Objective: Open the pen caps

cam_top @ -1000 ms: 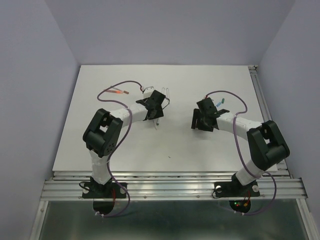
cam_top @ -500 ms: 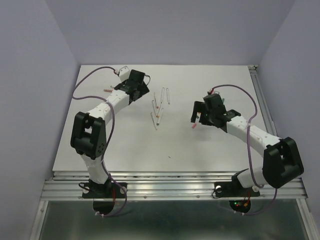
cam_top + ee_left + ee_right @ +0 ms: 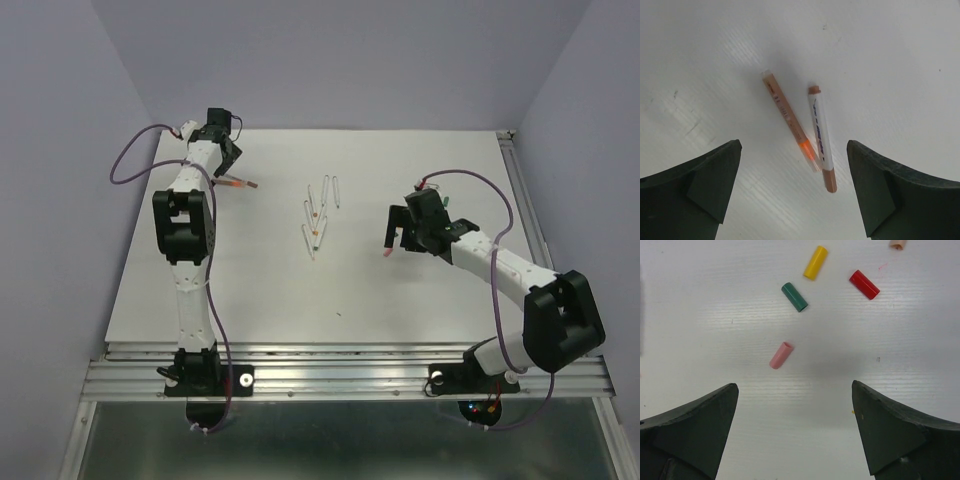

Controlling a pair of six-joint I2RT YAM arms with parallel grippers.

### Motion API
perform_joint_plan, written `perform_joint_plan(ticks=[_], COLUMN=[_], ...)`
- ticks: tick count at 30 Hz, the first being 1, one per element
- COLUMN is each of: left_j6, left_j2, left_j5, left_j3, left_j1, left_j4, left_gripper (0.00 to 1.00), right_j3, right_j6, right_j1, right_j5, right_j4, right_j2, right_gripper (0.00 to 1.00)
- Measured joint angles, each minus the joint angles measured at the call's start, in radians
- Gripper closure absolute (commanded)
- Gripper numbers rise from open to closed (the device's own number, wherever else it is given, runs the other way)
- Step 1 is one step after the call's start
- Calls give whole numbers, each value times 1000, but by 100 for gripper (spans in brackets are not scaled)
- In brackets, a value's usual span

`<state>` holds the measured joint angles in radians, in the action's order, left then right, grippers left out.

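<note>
I next need to bring my left gripper down and back onto the body of the tan-bodied pen, because the pen is below my open fingers and still has its orange cap on.
Several pen caps lie loose on the white table in the right wrist view: pink (image 3: 781,355), green (image 3: 794,296), yellow (image 3: 815,262), red (image 3: 864,284). My right gripper (image 3: 794,387) hovers open just short of the pink cap (image 3: 385,255), with nothing between its fingers. At the far left, my left gripper (image 3: 794,146) stands open above two capped pens: a tan-bodied pen with an orange cap (image 3: 790,122) and a white pen with tan caps (image 3: 821,135). In the top view the left gripper (image 3: 226,165) sits just behind those pens (image 3: 235,183).
Several thin white pen bodies (image 3: 318,215) lie in the middle of the table (image 3: 260,290). A peach cap (image 3: 896,244) shows at the top edge of the right wrist view. Grey walls close in the left, back and right sides.
Both grippers have opened wide. The left arm swung from the middle pens to the far left, over the two capped pens. The pink cap now lies on the table by the right gripper.
</note>
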<state>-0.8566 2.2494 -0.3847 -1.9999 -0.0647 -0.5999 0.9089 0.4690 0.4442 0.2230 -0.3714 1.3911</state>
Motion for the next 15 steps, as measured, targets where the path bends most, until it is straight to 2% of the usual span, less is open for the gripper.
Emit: perform_joint_plan(ticks=[4, 8, 15], left_j6=[-12, -23, -39], left_j2=[151, 182, 182], left_j5=[2, 12, 10], left_j3=[-180, -187, -186], left_j1=[35, 53, 55], left_j4=[-90, -124, -136], left_gripper=[3, 4, 15], right_j3=[0, 0, 0], right_j6=[-6, -10, -13], right_j1=[0, 0, 0], right_j5=[15, 35, 66], right_j4=[-19, -26, -29], right_j2=[32, 37, 37], right_gripper=[0, 0, 0])
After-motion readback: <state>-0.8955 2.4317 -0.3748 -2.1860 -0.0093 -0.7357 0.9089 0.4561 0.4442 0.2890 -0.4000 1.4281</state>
